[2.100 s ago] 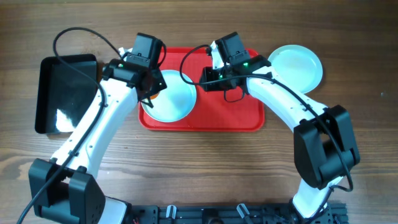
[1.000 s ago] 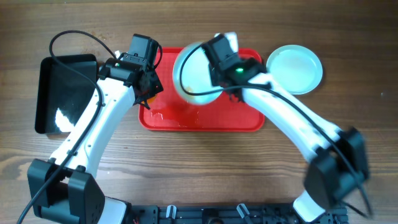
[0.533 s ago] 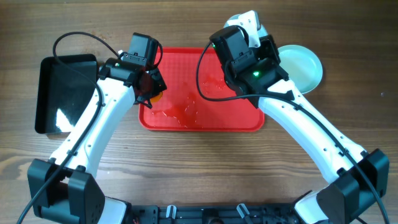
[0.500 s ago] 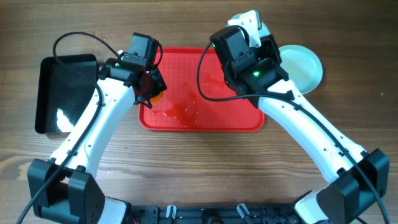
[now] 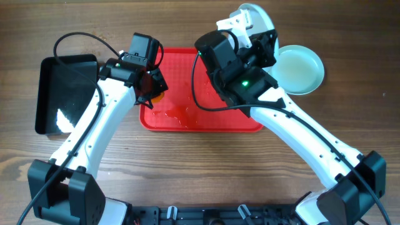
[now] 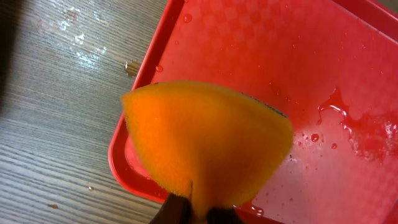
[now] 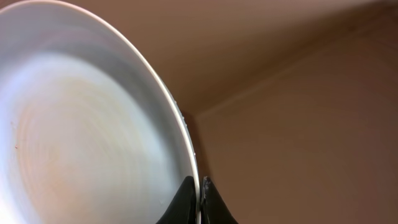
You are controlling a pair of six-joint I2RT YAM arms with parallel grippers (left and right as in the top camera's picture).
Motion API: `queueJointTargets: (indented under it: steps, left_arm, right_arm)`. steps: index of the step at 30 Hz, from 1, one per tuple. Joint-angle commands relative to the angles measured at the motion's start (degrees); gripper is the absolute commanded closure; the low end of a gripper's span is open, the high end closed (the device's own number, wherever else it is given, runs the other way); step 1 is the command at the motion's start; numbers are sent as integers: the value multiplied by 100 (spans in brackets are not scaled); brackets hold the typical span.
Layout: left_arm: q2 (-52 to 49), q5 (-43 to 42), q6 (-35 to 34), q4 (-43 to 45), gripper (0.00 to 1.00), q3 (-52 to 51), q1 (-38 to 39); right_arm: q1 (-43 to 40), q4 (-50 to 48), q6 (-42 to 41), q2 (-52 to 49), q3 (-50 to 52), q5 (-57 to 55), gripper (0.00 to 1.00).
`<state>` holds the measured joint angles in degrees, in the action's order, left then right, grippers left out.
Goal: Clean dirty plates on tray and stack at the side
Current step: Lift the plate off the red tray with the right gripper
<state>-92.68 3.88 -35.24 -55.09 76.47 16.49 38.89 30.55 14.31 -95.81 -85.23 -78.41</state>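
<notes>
Next I will swing my right gripper over one pale-blue plate (image 5: 300, 70), turn the held plate level, lower and release, since that plate already lies beside the tray (image 5: 187, 115) to stack on.
The red tray (image 5: 187, 115) lies at the table's middle, wet and with no plate on it; it also shows in the left wrist view (image 6: 298, 56). My right gripper (image 5: 261, 37) is raised over the tray's far right corner, shut on the rim of a pale plate (image 5: 257, 14) held on edge. In the right wrist view the fingers (image 7: 200, 190) pinch that plate's (image 7: 93, 124) rim. Another pale-blue plate (image 5: 301, 67) lies on the table right of the tray. My left gripper (image 5: 150, 86) hovers over the tray's left edge, shut (image 6: 196, 214) on an orange sponge (image 6: 205, 140).
A black rectangular bin (image 5: 62, 94) stands on the wooden table left of the tray. Water drops and a small puddle (image 6: 367, 130) lie on the tray and on the wood (image 6: 74, 37) beside its left rim.
My right gripper took the plate off the tray, lifted it on edge and carried it back and right toward the plate on the table. The left arm with the sponge stayed put.
</notes>
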Motion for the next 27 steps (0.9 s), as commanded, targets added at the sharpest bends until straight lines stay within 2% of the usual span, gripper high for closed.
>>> queueJointTargets:
  steps: [1,3,7,10,12,15,17,19,22,27]
  left_arm:
    - [-11,-66,28,15,96,26,-22]
    - [-11,-66,28,17,96,26,-22]
    - [-11,-68,28,15,96,26,-22]
    - [-11,-114,28,0,96,26,-22]
    - [-11,-131,31,-7,96,26,-22]
    - [-11,-131,31,-2,96,26,-22]
    - [-11,-133,33,-9,96,26,-22]
    - [-11,-131,35,-26,96,26,-22]
    - [-11,-131,52,-28,96,26,-22]
    - [-11,-131,52,-31,96,24,-22]
  right_arm:
    - [-11,-155,343,-46,-26,-804,96]
    - [-11,-160,98,-46,7,-772,96]
    - [-13,105,-227,-46,332,227,96]
    - [-17,214,-625,-48,691,413,96]
    - [-17,380,-1263,-46,914,514,96]
    - [-144,916,-2538,-39,994,1620,96]
    - [-317,1034,-3058,20,992,2284,96]
    - [-682,1032,-3541,151,992,3132,96]
    - [-1290,953,-3757,341,992,4135,96]
    - [-3176,957,-4155,601,992,6373,96]
